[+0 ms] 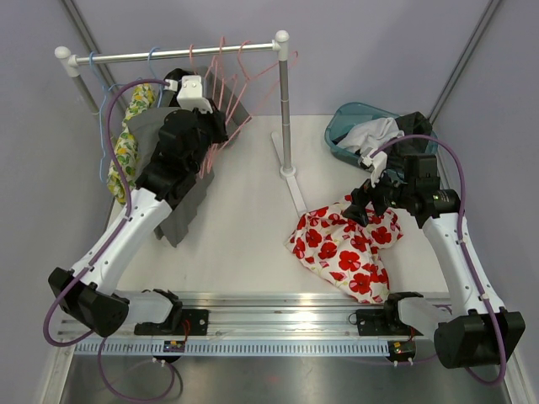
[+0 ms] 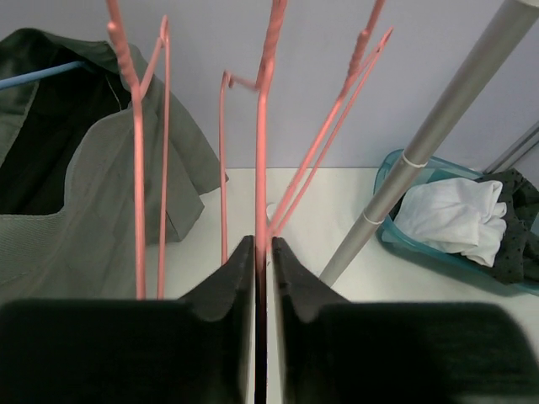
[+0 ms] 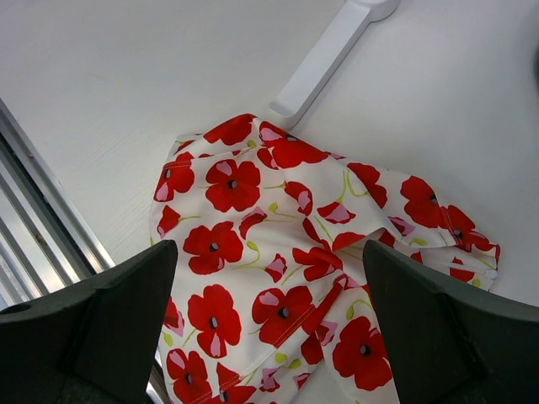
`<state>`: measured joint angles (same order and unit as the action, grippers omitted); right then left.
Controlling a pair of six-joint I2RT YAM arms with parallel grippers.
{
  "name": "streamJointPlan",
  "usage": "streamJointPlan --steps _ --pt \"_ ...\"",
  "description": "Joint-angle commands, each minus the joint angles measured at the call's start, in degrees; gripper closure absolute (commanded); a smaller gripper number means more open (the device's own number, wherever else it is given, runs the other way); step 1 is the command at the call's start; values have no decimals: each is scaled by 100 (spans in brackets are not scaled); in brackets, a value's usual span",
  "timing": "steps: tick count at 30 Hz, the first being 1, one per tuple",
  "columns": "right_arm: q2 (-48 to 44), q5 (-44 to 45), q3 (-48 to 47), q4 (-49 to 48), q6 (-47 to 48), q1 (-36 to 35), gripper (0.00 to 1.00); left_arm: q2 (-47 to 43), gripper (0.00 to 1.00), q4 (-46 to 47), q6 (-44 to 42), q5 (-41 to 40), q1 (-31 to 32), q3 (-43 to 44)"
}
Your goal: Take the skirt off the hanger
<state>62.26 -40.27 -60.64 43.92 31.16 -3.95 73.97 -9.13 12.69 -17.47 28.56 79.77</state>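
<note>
I should lower my open, empty right gripper onto the skirt's fold next and close its fingers there, because the skirt is bunched into that fold below the gripper.
The skirt (image 1: 345, 244), white with red poppies, lies crumpled on the table at the right, off any hanger. My right gripper (image 1: 358, 206) hovers just above its upper edge. In the right wrist view the skirt (image 3: 227, 185) fills the space below the wide-open right gripper (image 3: 269, 248), with nothing between the fingers. My left gripper (image 1: 210, 126) is up at the rack among the pink hangers (image 1: 227, 76). In the left wrist view the left gripper (image 2: 262, 244) has its jaws slightly parted around the wire of a bare pink hanger (image 2: 263, 126).
The rack's rail (image 1: 181, 55) and post (image 1: 285, 109) stand at the back. A grey garment (image 1: 181, 202) and a yellow floral one (image 1: 126, 143) hang on blue hangers (image 1: 105, 101) at the left. A teal basket (image 1: 349, 118) of clothes sits at the back right.
</note>
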Motion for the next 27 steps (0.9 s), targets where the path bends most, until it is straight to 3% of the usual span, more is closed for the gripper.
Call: streamJointPlan --steps 1,2,3,5,9,13,17,24,26,27 --pt "-91 -227 26 -68 127 43 1 -181 76 438 137 279 -26 -13" --pt "-91 -253 9 -16 188 52 1 -208 67 421 164 297 -34 -31" --pt "-65 -253 9 2 224 52 1 -234 48 420 190 315 -34 -57" --pt "-39 -323 17 46 303 43 1 -366 33 412 234 306 -34 -145" --pt "-56 -814 88 239 768 43 0 -620 21 306 199 306 -52 -163" --pt "-30 -1308 114 924 2390 43 0 -1138 8 -88 15 586 -52 -146" --pt "355 -720 202 1101 2984 43 1 -1813 1 -537 -310 1043 -61 -591" --pt "1420 660 377 452 2720 34 1 -3596 1 -879 -592 1712 -61 -2234" --pt "1499 802 483 266 3052 34 1 -3977 1 -968 -601 1712 -61 -2543" --pt "1517 767 527 275 3655 34 1 -4353 1 -1099 -592 1712 -61 -2780"
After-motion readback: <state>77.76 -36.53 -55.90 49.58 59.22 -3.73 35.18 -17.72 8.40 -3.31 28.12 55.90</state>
